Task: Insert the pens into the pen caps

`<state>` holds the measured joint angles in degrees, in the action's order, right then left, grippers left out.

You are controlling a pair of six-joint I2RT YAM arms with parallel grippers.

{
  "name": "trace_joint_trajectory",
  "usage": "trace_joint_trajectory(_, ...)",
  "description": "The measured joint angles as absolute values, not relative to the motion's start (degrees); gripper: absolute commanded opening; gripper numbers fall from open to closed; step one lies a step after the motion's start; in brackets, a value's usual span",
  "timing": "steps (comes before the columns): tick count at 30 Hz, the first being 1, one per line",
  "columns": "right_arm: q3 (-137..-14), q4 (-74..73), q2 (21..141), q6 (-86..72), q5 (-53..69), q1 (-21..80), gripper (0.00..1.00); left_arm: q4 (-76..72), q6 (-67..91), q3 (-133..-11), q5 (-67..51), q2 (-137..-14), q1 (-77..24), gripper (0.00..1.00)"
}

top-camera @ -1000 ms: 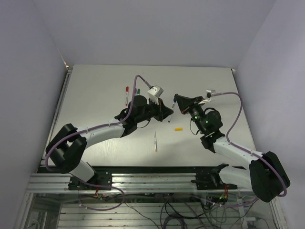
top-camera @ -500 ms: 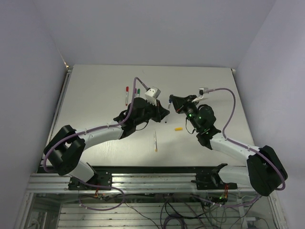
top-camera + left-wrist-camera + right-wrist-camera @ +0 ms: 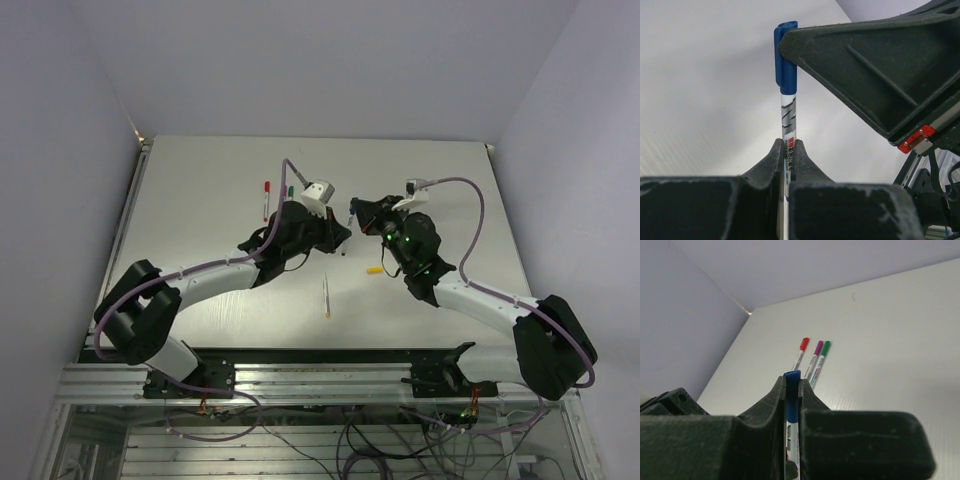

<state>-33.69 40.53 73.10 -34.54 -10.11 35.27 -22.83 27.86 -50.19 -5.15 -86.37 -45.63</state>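
I will move my left gripper outward and down to release the white pen beside the green-capped pen (image 3: 299,191), since that spot is outward and below the gripper.
My left gripper (image 3: 786,147) is shut on a white pen barrel (image 3: 788,120), held above the table. The blue cap (image 3: 785,60) sits on the pen's end. My right gripper (image 3: 791,386) is shut on that blue cap (image 3: 791,390), with the white barrel (image 3: 791,440) running back between its fingers. In the top view the two grippers meet at mid table, left (image 3: 340,240) and right (image 3: 357,214), with the pen (image 3: 347,232) between them. A yellow cap (image 3: 374,269) and an uncapped pen (image 3: 326,297) lie on the table nearer the arms.
Three capped pens lie side by side at the back left: red (image 3: 801,351), purple (image 3: 815,352) and green (image 3: 822,356). They also show in the top view (image 3: 280,196). The white table (image 3: 200,200) is walled on three sides.
The right gripper has moved left and the left gripper slightly left too, so the two are still close together. The blue cap now sits on the pen's end.
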Motion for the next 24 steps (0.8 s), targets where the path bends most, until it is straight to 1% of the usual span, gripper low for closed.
trace_joint_trajectory(3,-35.03,38.63,73.01,-32.97,-12.16,35.48,0.16,-22.81,27.75,-51.55,-4.73,-87.92,-45.63,0.07)
trace_joint_trajectory(6,-36.01,36.51,72.16,-30.74,-14.28,35.86,0.21,-22.96,27.22,-53.56,-3.92,-90.26,-45.65,0.07)
trace_joint_trajectory(7,-36.01,35.68,71.57,-29.93,-14.92,36.07,0.22,-23.0,26.98,-54.19,-3.18,-90.96,-45.54,0.07)
trace_joint_trajectory(9,-36.14,33.93,70.13,-28.18,-16.32,36.53,0.29,-23.09,26.37,-56.07,-1.13,-92.95,-45.01,0.07)
trace_joint_trajectory(10,-36.93,32.38,68.2,-26.3,-18.11,36.73,0.33,-23.03,25.39,-57.52,1.74,-96.01,-44.14,0.07)
trace_joint_trajectory(16,-36.95,30.39,62.59,-23.86,-22.44,36.75,0.33,-20.75,23.73,-58.3,5.21,-100.55,-41.56,0.07)
trace_joint_trajectory(20,-36.14,28.91,58.94,-23.46,-25.43,36.75,0.33,-17.06,22.02,-62.76,8.4,-104.71,-38.89,0.07)
trace_joint_trajectory(24,-34.2,26.06,57.93,-23.86,-27.05,36.75,0.33,-13.15,20.32,-69.19,12.6,-108.92,-37.12,0.07)
